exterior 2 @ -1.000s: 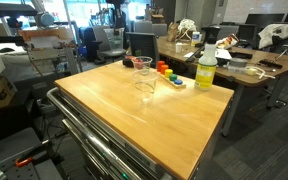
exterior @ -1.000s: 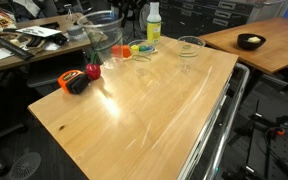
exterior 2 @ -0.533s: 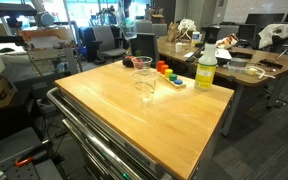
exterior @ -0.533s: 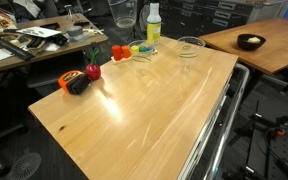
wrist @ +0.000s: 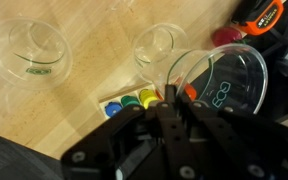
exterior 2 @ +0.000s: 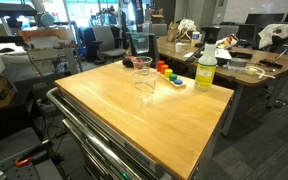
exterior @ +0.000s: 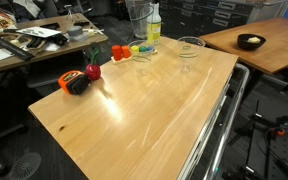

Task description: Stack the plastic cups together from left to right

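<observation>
The held cup hangs high above the upright cup by the blocks. I will next lower my gripper straight down to the upright cup's opening (exterior: 141,58) (wrist: 159,46) and release.
Three clear plastic cups show in the wrist view. My gripper (wrist: 170,102) is shut on the rim of one clear cup (wrist: 226,84) and holds it tilted above the table. In an exterior view this held cup (exterior: 139,17) hangs high in front of the yellow-green bottle (exterior: 153,25). A second cup (wrist: 154,45) stands upright below, next to the coloured blocks (wrist: 134,101). The third cup (wrist: 28,50) stands apart from it. In both exterior views two cups stand on the table (exterior: 191,47) (exterior: 142,56) (exterior 2: 142,65) (exterior 2: 145,90).
The wooden table (exterior: 134,125) also holds a red object (exterior: 93,71) and an orange-black tape measure (exterior: 76,83) near one edge. The bottle (exterior 2: 205,70) stands behind the blocks (exterior 2: 167,72). A neighbouring table holds a black bowl (exterior: 249,41).
The held cup has moved up and across, from over the table's edge near the red object to in front of the bottle. The two standing cups have not moved.
</observation>
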Controlling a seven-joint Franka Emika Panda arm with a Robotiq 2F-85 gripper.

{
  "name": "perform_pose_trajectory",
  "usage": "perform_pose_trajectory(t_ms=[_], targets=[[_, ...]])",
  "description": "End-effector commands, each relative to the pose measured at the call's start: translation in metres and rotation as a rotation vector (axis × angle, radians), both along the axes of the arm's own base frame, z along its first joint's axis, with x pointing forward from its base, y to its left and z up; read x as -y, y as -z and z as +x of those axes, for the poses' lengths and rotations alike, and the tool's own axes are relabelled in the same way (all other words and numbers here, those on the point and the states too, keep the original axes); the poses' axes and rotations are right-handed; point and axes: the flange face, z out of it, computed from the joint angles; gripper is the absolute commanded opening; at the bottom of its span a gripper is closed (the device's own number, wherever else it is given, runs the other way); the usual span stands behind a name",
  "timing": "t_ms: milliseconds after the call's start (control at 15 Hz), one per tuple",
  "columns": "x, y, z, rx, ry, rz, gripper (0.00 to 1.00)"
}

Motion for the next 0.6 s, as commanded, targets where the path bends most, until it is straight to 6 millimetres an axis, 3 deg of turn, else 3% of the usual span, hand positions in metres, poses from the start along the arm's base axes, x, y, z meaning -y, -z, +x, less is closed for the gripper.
perform_pose_trajectory(t_ms=[0, 533], targets=[[0.006, 0.018, 0.003, 0.016, 0.041, 0.044, 0.01], [-0.003, 0.061, 0.008, -0.041, 0.038, 0.092, 0.01]])
